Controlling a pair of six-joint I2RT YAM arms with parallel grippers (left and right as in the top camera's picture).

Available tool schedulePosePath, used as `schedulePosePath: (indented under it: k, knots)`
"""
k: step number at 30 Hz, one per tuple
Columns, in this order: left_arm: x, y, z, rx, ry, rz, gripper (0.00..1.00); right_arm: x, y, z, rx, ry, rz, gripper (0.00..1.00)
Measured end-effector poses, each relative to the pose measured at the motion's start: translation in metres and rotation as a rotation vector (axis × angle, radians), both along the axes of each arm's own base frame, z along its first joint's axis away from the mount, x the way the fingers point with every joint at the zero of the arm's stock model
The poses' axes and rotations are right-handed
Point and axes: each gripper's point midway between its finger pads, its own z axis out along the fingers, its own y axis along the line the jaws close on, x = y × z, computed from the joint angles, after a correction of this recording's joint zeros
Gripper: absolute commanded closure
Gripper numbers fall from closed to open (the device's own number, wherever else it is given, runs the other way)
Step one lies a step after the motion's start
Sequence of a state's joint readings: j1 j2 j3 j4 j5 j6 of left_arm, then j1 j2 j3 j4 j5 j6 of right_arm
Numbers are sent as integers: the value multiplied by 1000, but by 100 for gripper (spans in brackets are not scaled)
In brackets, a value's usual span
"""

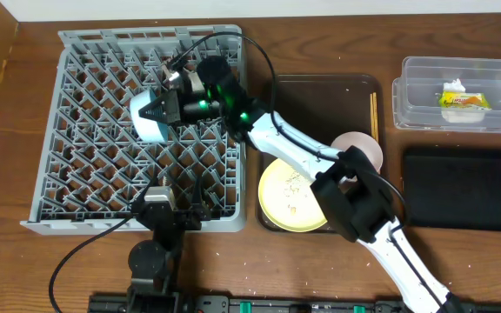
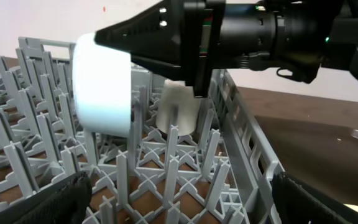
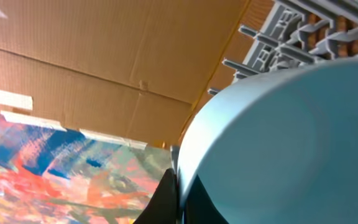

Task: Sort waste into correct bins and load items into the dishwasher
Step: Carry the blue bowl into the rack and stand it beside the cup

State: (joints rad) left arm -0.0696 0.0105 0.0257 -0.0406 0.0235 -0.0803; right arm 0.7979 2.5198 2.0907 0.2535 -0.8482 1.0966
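The rack's pegs stand below my right gripper. It will next lower the light blue bowl (image 1: pixel 146 122) on edge among the rack's wires and release the bowl's rim.
The grey dish rack (image 1: pixel 85 187) fills the left of the table. My right gripper (image 1: pixel 159 111) reaches over it and is shut on the rim of the light blue bowl (image 1: pixel 146 122), holding the bowl on edge above the pegs. The bowl also shows in the left wrist view (image 2: pixel 101 84) and the right wrist view (image 3: pixel 291 143), with the right gripper's fingers (image 3: pixel 182 193) pinching its rim. A white cup (image 2: pixel 178 109) stands among the pegs behind the bowl. My left gripper (image 1: pixel 168 209) is open and empty at the rack's front edge, its fingers (image 2: pixel 179 199) wide apart over the pegs.
The dark brown tray (image 1: pixel 320 87) holds the yellow plate (image 1: pixel 290 200) with rice grains, the pink bowl (image 1: pixel 361 148) and the chopsticks (image 1: pixel 373 113). The clear tub (image 1: pixel 420 87) at the back right holds the crumpled wrapper (image 1: pixel 462 99). The black tray (image 1: pixel 464 187) lies in front of it.
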Motion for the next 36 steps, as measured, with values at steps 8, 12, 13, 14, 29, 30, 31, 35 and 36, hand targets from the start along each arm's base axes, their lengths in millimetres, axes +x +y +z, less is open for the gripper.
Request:
schedulePosePath:
  k: [8,12,13,14,29,30,31,35,36]
  knots:
    - [0,0,0,0,0,0,6,6,-14,-10,-59,73,10,94]
    - [0,0,0,0,0,0,6,21,-29,-24,-108,116,-23,82]
    - [0,0,0,0,0,0,6,25,-33,-28,-125,127,-37,81]
    - [0,0,0,0,0,0,6,29,-38,-34,-144,145,-48,80]
    - [0,0,0,0,0,0,6,41,-103,-12,-445,28,-248,58]
    - [0,0,0,0,0,0,6,42,-105,6,-427,-13,-260,60]
    - [0,0,0,0,0,0,6,43,-107,27,-400,-64,-272,65]
    - [0,0,0,0,0,0,6,43,-102,80,-302,-250,-281,99]
    - [0,0,0,0,0,0,6,42,-98,84,-292,-280,-279,99]
